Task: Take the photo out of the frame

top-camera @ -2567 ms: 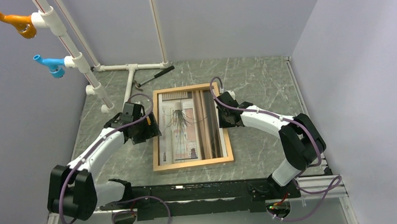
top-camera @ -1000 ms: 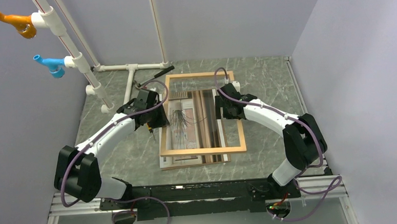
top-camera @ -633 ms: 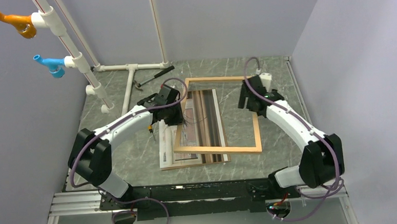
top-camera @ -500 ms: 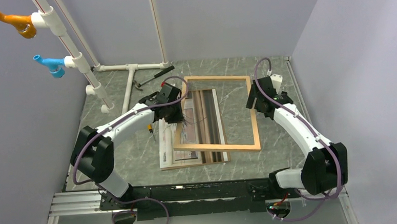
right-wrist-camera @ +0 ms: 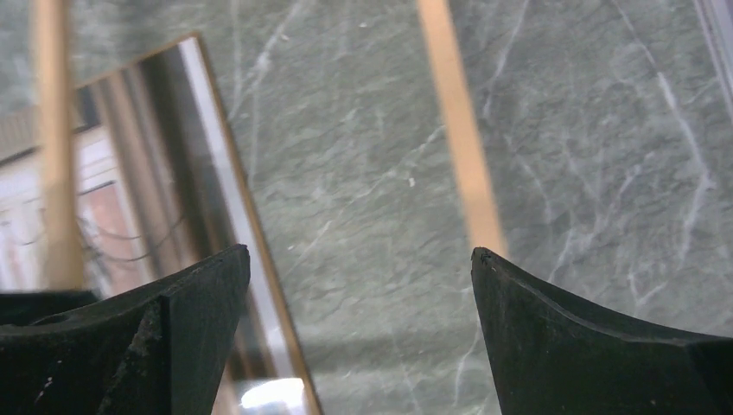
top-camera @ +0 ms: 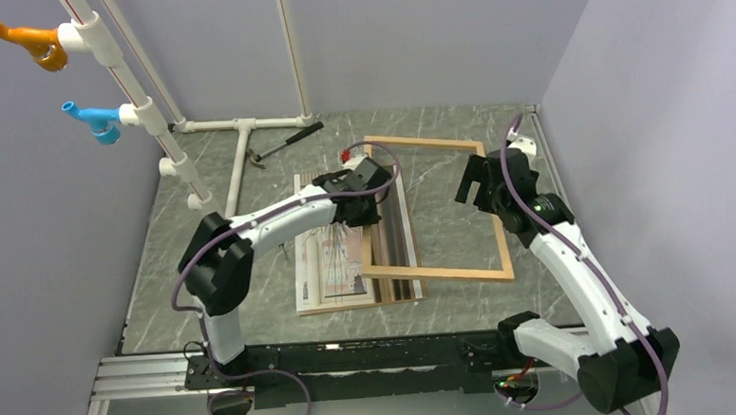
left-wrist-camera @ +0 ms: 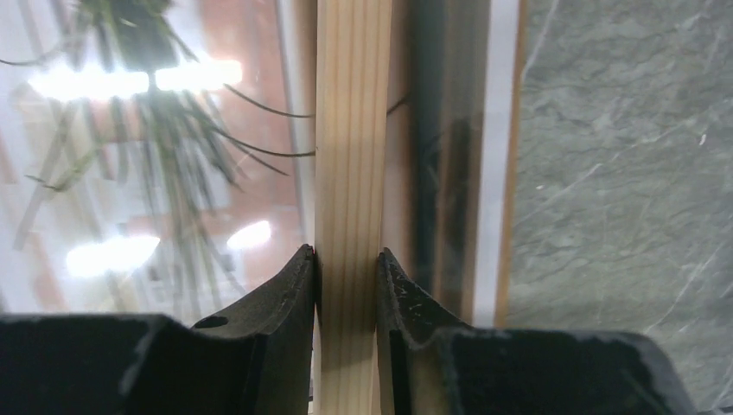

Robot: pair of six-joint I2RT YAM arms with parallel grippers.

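Note:
My left gripper has bare marble below and to its right in the top view, so it will carry the bar past the photo (top-camera: pixel 334 266), lower and release it.
The frame (top-camera: pixel 441 275) of light wood hangs slanted over the table, shifted right of the photo (top-camera: pixel 334 266). The photo lies flat on the marble, its right strip under the frame's left side. My left gripper (top-camera: pixel 371 207) is shut on the frame's left rail. In the left wrist view that rail (left-wrist-camera: pixel 350 156) runs straight up between the black fingers of my left gripper (left-wrist-camera: pixel 346 268), with the photo (left-wrist-camera: pixel 164 130) below. My right gripper (top-camera: pixel 474 188) hovers open just inside the frame's right rail. In the right wrist view my right gripper (right-wrist-camera: pixel 360 259) holds nothing, the right rail (right-wrist-camera: pixel 458 130) is beyond it and the photo (right-wrist-camera: pixel 156 173) is at the left.
A white pipe structure (top-camera: pixel 238 129) stands at the back left with an orange fitting (top-camera: pixel 27 40) and a blue fitting (top-camera: pixel 93 117) on its slanted pipe. A hammer (top-camera: pixel 289 138) lies beside it. Grey walls close the table's back and right sides.
My left gripper has carried the frame to the right, off the photo, which stays on the table. My right gripper has come off the right rail and opened wide.

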